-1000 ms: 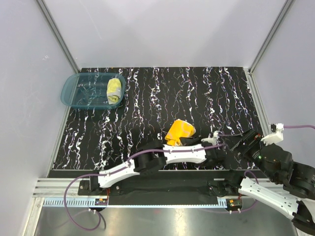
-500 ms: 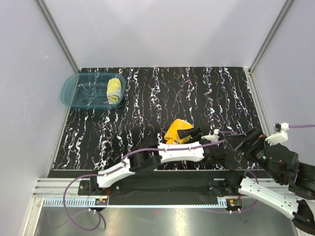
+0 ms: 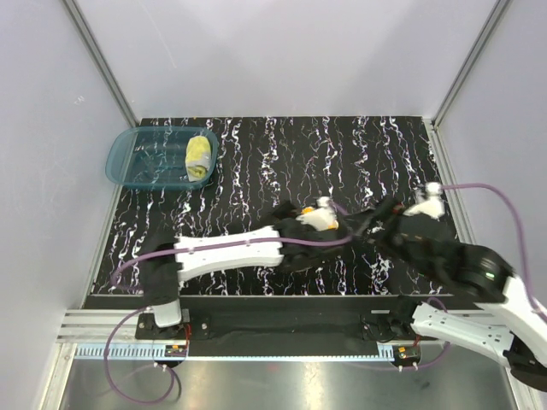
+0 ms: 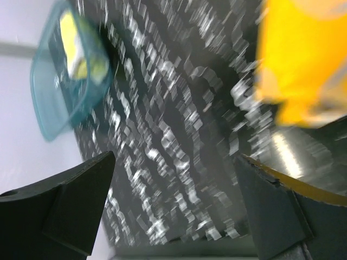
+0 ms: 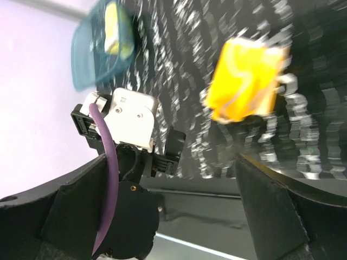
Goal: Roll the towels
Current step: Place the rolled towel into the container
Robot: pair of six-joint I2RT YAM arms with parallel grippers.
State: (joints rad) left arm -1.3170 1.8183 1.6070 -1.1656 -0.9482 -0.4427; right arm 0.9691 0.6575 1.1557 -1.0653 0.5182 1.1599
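Since the orange towel (image 3: 305, 207) (image 5: 246, 81) lies bunched below my open right gripper, I will lower that gripper toward the left in the top view until its fingers straddle the orange towel.
The orange towel (image 5: 246, 81) lies bunched on the black marbled mat, apart from both grippers. It also fills the upper right of the left wrist view as a blurred orange towel (image 4: 303, 59). From above only a sliver of the orange towel (image 3: 305, 207) shows beside the left wrist. The pale yellow towel (image 3: 199, 158) sits rolled in the teal basin (image 3: 128, 162). My left gripper (image 4: 173, 206) is open with nothing between its fingers. The right gripper (image 5: 173, 211) is open and empty too, hovering back from the orange towel.
The basin (image 4: 59, 108) stands at the mat's far left corner. Both forearms meet over the mat's near middle, and the left arm's wrist (image 5: 130, 119) shows close in the right wrist view. Grey walls enclose three sides; a metal rail (image 3: 256, 350) runs along the near edge.
The left gripper opened and let go of the orange towel, and its wrist moved over the towel. The right arm reached in to the left toward the middle of the mat.
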